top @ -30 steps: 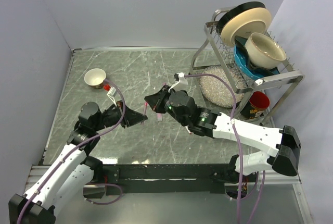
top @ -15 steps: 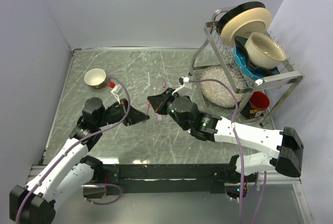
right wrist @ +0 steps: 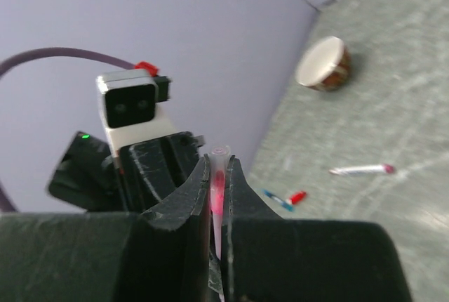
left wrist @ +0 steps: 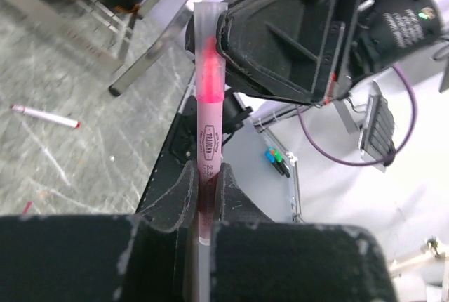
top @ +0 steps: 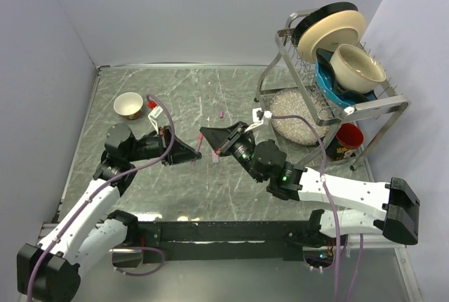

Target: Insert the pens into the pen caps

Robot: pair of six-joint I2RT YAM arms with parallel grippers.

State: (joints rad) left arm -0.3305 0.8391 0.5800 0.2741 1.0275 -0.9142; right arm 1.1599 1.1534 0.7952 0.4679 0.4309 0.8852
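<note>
My right gripper turns downward next, lowers the slim pink pen with the clear cap to the bare tabletop (top: 205, 161) below, beside a small pink piece, and then releases it.
My left gripper (top: 196, 153) (left wrist: 207, 172) is shut on a pink pen (left wrist: 208, 133) with a printed barrel. The pen's far end is clear with pink inside. That end lies between the fingers of my right gripper (top: 205, 135) (right wrist: 219, 165). The right gripper is shut on this clear end (right wrist: 218, 186) with pink inside. The two grippers meet tip to tip above the middle of the table. A white pen (right wrist: 361, 170) (left wrist: 45, 116) lies loose on the table.
A small cup (top: 128, 104) (right wrist: 324, 64) stands at the back left. A blue and red piece (right wrist: 284, 199) lies on the table. Small pink pieces (top: 214, 156) (top: 221, 114) lie near the grippers. A dish rack (top: 330, 70) with bowls stands at the right, with a red cup (top: 349, 135) under it.
The right arm's elbow has swung right and toward the front. The left gripper has crept right and slightly back. The tips have stayed together and both grips have held.
</note>
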